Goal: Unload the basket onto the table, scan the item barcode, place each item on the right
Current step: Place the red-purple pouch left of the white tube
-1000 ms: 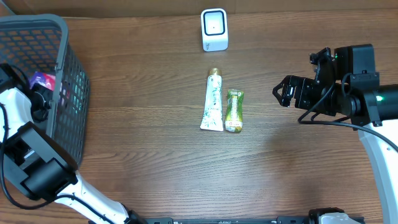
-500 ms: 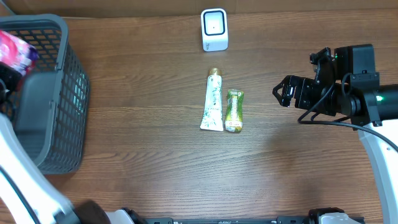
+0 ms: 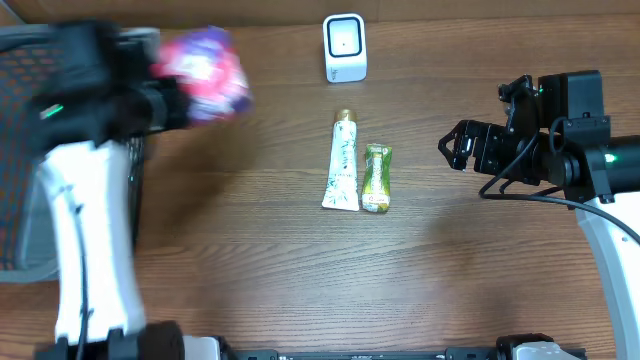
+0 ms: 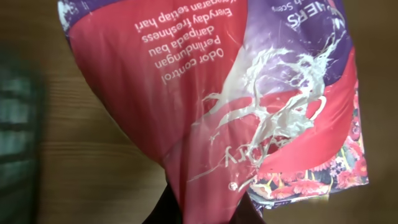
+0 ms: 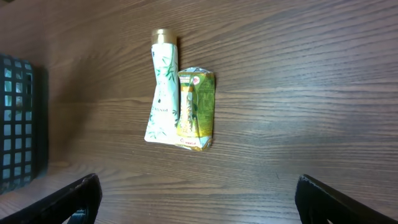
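Observation:
I will next carry the item down beside the white tube with my left gripper and let it go there, as that bare tabletop is below it and to its right in the overhead view.
The item, a pink and purple soft pouch (image 3: 205, 75), hangs in the air at the back left, just right of the basket. My left gripper (image 3: 178, 98) is shut on it, and the overhead view shows both blurred. In the left wrist view the pouch (image 4: 217, 93) fills the frame, pinched at its lower end by my left gripper (image 4: 205, 214). No barcode shows on the side I see. The white scanner (image 3: 345, 47) stands at the back centre. My right gripper (image 3: 455, 148) hovers open at the right with nothing between its fingers (image 5: 68, 202).
A dark mesh basket (image 3: 15, 230) stands at the left edge, also seen in the right wrist view (image 5: 18, 124). A white tube (image 3: 343, 162) and a green packet (image 3: 377, 178) lie side by side mid-table, below the scanner.
My left arm has lifted the pouch out of the basket and swung it right, towards the scanner. The right arm, tube and packet have not moved.

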Available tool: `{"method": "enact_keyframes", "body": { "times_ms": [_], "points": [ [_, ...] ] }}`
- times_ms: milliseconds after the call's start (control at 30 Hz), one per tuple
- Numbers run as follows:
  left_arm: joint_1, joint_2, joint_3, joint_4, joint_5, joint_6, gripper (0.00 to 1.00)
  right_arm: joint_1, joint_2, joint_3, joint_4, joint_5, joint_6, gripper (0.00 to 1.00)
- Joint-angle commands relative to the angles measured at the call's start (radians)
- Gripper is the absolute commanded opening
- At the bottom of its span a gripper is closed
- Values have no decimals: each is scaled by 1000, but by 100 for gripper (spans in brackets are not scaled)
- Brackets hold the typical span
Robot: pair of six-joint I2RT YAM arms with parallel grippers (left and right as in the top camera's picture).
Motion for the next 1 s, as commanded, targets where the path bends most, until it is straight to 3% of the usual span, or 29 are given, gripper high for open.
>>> {"method": "enact_keyframes", "body": {
  "times_ms": [0,267,433,467,567,733,967],
  "points": [
    [-174,131,-6,-49,-159,73,4,3,1,17,9,0,2,100],
    [-314,474,-6,-75,-169,165,4,3,1,17,8,30,0,100],
    [-320,553,-6,-75,8,222,4,3,2,17,13,49,0,100],
    [-320,555,-6,-76,18,222,10,3,2,17,13,52,0,100],
    [-320,548,-2,-89,18,205,55,3,2,17,19,52,0,100],
    [-293,544,144,-261,23,183,57,3,2,17,36,51,0,100],
    [-242,496,586,-460,20,171,57,3,2,17,50,51,0,100]
  ]
}}
